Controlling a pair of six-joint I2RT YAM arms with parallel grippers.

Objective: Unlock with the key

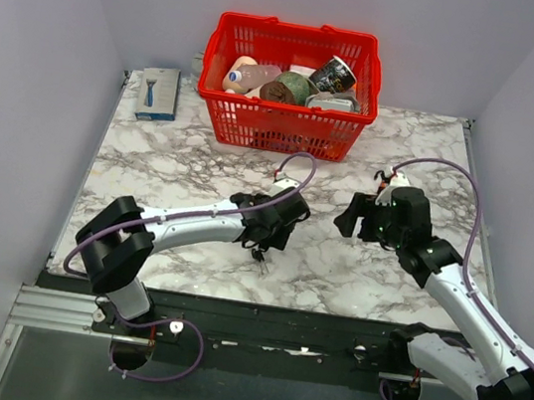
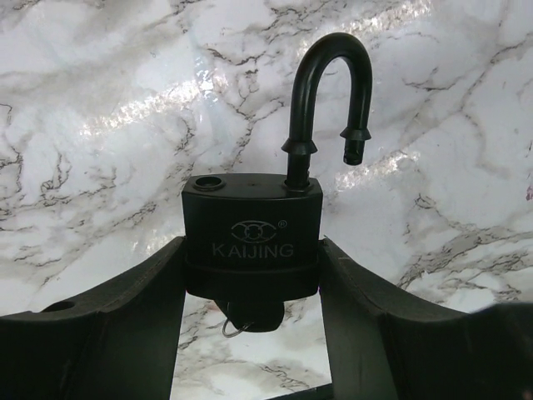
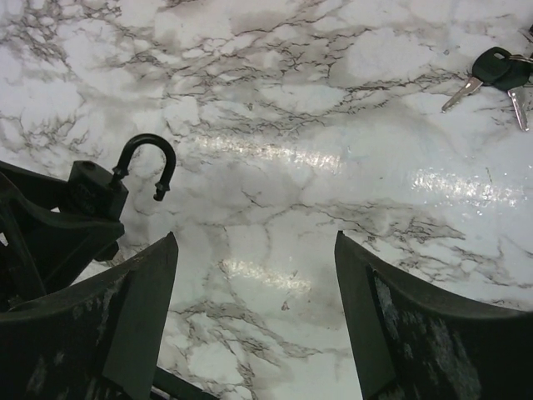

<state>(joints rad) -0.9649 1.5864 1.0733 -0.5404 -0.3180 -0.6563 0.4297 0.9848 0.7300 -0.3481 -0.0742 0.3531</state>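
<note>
My left gripper holds the padlock and should lower it onto the marble tabletop below, then let go of the padlock's body, since the padlock's shackle is already swung open.
A black padlock (image 2: 251,242) marked KAIJING sits between the fingers of my left gripper (image 2: 251,268), which is shut on its body. Its shackle (image 2: 329,92) stands swung open, one end free of the body. The key (image 2: 250,318) sticks out of the lock's underside with a small wire ring on it. From above, the padlock (image 1: 274,223) is held a little over the marble table (image 1: 181,167), near the middle front. My right gripper (image 1: 348,217) is to its right and apart from it, open and empty. The right wrist view shows the padlock (image 3: 100,187) at the left.
The keys of a second, orange padlock lie on the marble at the top right of the right wrist view. A red basket (image 1: 283,127) of groceries stands at the back centre, and a blue-and-white package (image 1: 158,93) at the back left.
</note>
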